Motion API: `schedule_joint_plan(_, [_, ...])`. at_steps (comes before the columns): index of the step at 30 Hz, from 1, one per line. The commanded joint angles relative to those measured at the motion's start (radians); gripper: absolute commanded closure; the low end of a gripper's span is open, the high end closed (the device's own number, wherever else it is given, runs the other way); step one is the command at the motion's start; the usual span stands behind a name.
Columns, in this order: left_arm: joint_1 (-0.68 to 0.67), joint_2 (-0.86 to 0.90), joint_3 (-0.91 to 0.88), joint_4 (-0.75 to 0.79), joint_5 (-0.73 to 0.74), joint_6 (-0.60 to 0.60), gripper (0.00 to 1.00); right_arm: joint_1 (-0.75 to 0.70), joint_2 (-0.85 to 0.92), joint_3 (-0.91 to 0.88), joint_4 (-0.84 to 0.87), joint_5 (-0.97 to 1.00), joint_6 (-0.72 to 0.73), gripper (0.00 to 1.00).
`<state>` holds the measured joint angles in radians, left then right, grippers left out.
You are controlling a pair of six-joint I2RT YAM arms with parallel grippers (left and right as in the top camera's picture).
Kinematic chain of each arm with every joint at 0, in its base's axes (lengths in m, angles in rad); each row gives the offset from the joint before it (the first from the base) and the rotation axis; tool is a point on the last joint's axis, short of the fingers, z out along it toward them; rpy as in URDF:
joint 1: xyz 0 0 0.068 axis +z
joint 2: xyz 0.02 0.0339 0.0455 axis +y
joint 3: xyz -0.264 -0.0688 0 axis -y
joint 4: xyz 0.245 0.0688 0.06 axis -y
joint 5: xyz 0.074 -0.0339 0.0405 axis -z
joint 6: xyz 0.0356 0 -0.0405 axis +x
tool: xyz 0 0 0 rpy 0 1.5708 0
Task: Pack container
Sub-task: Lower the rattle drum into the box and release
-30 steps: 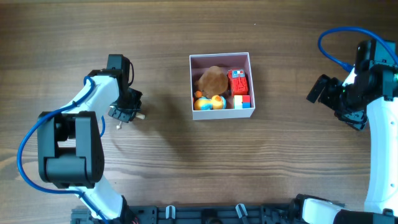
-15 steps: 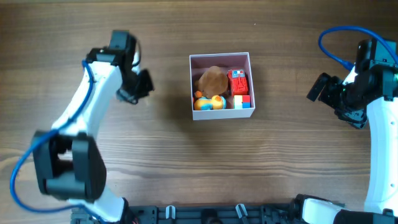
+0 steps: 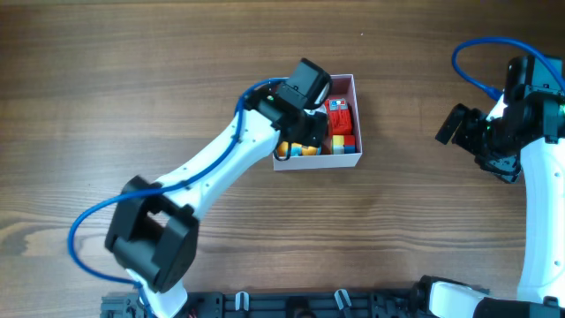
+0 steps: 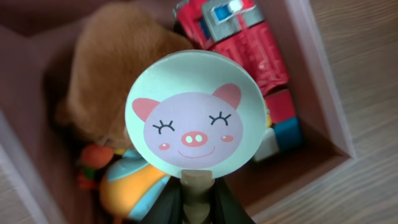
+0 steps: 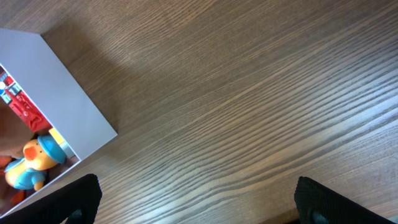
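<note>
The container's plush and duck are below my left gripper, so next I will move it down and let go of the pig-face toy's stem in the gap between the duck (image 4: 124,186) and the blocks.
The container (image 3: 319,161) is a white-walled box with a dusky pink inside, at the table's middle. It holds a brown plush (image 4: 109,74), a red toy (image 4: 249,43) truck and an orange-and-blue duck (image 4: 124,186). My left gripper (image 3: 305,128) hangs over its left half, shut on the stem of a round pale-green pig-face toy (image 4: 194,121). In the left wrist view the gripper (image 4: 198,196) holds the toy above the plush and duck. My right gripper (image 3: 455,125) is open and empty at the far right; its wrist view (image 5: 198,199) shows the container's wall (image 5: 56,93).
Bare wooden tabletop (image 3: 177,71) surrounds the container. A blue cable (image 3: 472,49) loops above the right arm. A dark rail (image 3: 291,305) runs along the table's front edge.
My left arm has swung from the table's left side rightward to over the container. The right arm has not moved.
</note>
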<state>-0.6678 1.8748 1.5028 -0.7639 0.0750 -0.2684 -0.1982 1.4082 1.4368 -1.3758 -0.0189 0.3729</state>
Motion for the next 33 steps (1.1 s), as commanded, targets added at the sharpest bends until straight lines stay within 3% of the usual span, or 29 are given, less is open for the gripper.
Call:
schedule_joint_plan(1, [-0.026,0.047,0.005,0.021,-0.008,-0.032,0.96,-0.002,0.004,0.010,-0.001,-0.006,-0.003,0.00])
schedule_joint_plan(4, [-0.037,0.065,0.005,0.043,-0.009,-0.032,0.96,-0.002,0.004,0.010,-0.001,-0.006,-0.003,0.00])
schedule_joint_plan(11, [-0.037,0.138,0.003,0.036,-0.012,-0.175,0.96,-0.002,0.004,0.010,-0.001,-0.005,-0.006,0.00])
schedule_joint_plan(12, [-0.037,0.138,0.004,0.036,-0.016,-0.190,0.90,-0.002,0.004,0.010,-0.001,-0.005,-0.006,0.00])
schedule_joint_plan(13, [-0.037,0.138,0.004,0.029,-0.016,-0.198,0.75,-0.002,0.004,0.010,-0.001,-0.005,-0.006,0.00])
schedule_joint_plan(14, [-0.037,0.138,0.004,0.018,-0.015,-0.226,0.69,-0.002,0.004,0.010,-0.001,-0.005,-0.006,0.00])
schedule_joint_plan(21, [-0.034,0.052,0.034,-0.004,-0.016,-0.278,0.63,-0.002,0.004,0.010,-0.003,-0.005,-0.006,0.00])
schedule_joint_plan(25, [-0.034,-0.045,0.046,-0.004,-0.161,-0.254,0.57,-0.002,0.004,0.010,-0.003,-0.005,-0.006,0.00])
schedule_joint_plan(28, [-0.019,-0.028,0.046,-0.014,-0.174,-0.148,0.64,-0.002,0.004,0.010,0.001,-0.005,-0.006,0.00])
schedule_joint_plan(31, [-0.014,0.004,0.046,-0.014,-0.173,-0.075,0.96,-0.002,0.004,0.010,0.001,-0.005,-0.006,0.00])
schedule_joint_plan(33, [-0.014,0.053,0.046,-0.001,-0.170,-0.014,0.96,-0.002,0.004,0.010,0.011,-0.011,-0.003,0.00])
